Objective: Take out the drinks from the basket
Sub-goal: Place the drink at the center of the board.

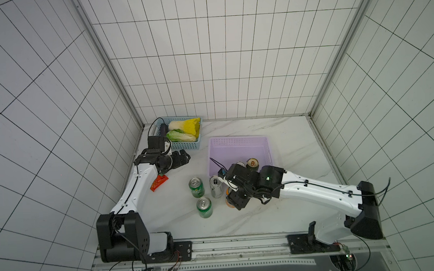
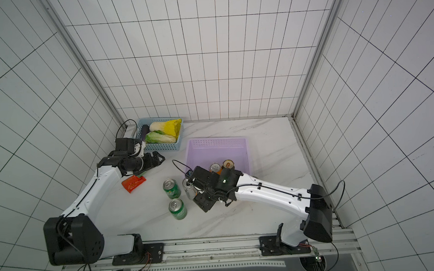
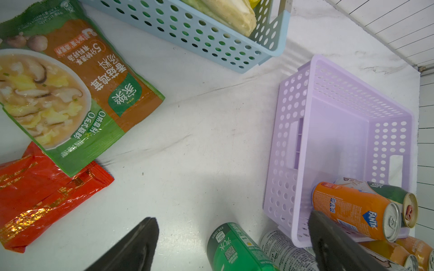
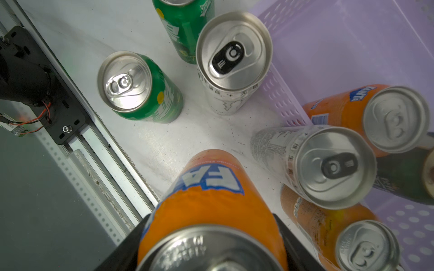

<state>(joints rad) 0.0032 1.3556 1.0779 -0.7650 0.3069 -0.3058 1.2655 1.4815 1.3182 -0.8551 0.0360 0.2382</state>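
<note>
The orange can will go down onto the bare tabletop (image 1: 225,214) (image 4: 192,142) beside the near green can, where my right gripper will release it, since that spot is below and clear of other cans.
The lilac basket (image 1: 237,141) (image 2: 216,143) (image 3: 291,112) holds an orange can (image 1: 240,163) (image 3: 352,211) and a dark green, gold-topped can (image 1: 252,163) at its near end. My right gripper (image 1: 231,199) (image 4: 211,237), just in front of the basket's near left corner, is shut on an upright orange can (image 4: 211,199). On the table stand two green cans (image 1: 196,187) (image 1: 204,207), a silver can (image 1: 215,186), a second silver can (image 4: 328,164) and another orange can (image 4: 352,234). My left gripper (image 1: 186,157) (image 3: 232,217) hangs open and empty left of the basket.
At the back left, a light blue basket (image 1: 185,143) holds cabbages. A red packet (image 1: 159,182) and a green soup packet (image 3: 70,89) lie under my left arm. A metal rail (image 1: 238,243) runs along the table's front edge. Tiled walls close in the other three sides.
</note>
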